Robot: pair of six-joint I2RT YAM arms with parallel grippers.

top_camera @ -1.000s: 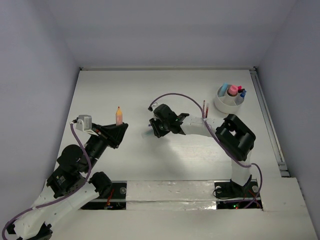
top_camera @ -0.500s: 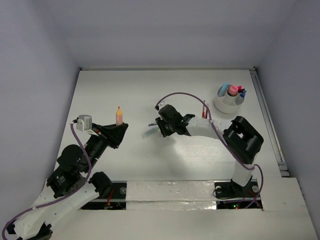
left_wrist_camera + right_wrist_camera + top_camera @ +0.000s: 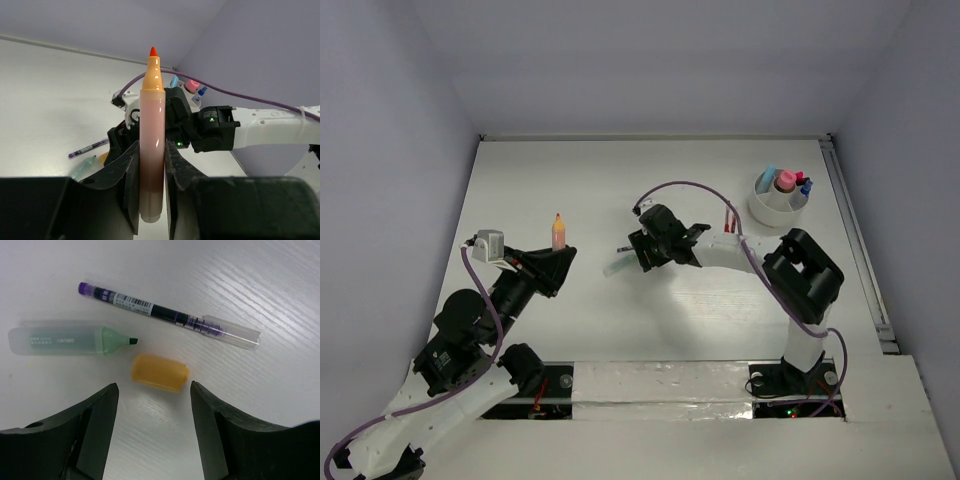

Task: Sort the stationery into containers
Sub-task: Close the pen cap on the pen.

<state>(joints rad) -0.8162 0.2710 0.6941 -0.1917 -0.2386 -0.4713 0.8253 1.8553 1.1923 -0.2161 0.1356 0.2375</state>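
The orange cap (image 3: 160, 372) lies at a slant across the gap in front of my open right gripper's fingers, so my right gripper should turn and lower around the cap next.
My left gripper (image 3: 558, 256) (image 3: 151, 150) is shut on an uncapped orange marker (image 3: 558, 231) (image 3: 151, 125), held upright with its red tip up, over the left of the table. My right gripper (image 3: 638, 252) (image 3: 154, 390) stands open just above the table's middle. An orange cap (image 3: 160, 372) lies just ahead of its fingertips, touching neither. Beyond the cap lie a pale-green highlighter (image 3: 70, 341) (image 3: 615, 267) with its tip bare and a thin purple pen (image 3: 165, 315). The white cup (image 3: 761, 211) stands at the back right with pink and blue markers (image 3: 785, 181) in it.
A thin red pen (image 3: 730, 214) lies on the table left of the cup. The right arm's purple cable (image 3: 680, 188) arcs over the table's middle. A metal rail (image 3: 855, 240) runs along the table's right edge.
My right gripper has opened wider and shifted slightly right and back, uncovering the pale-green highlighter beside it. The left arm and its marker have not moved.
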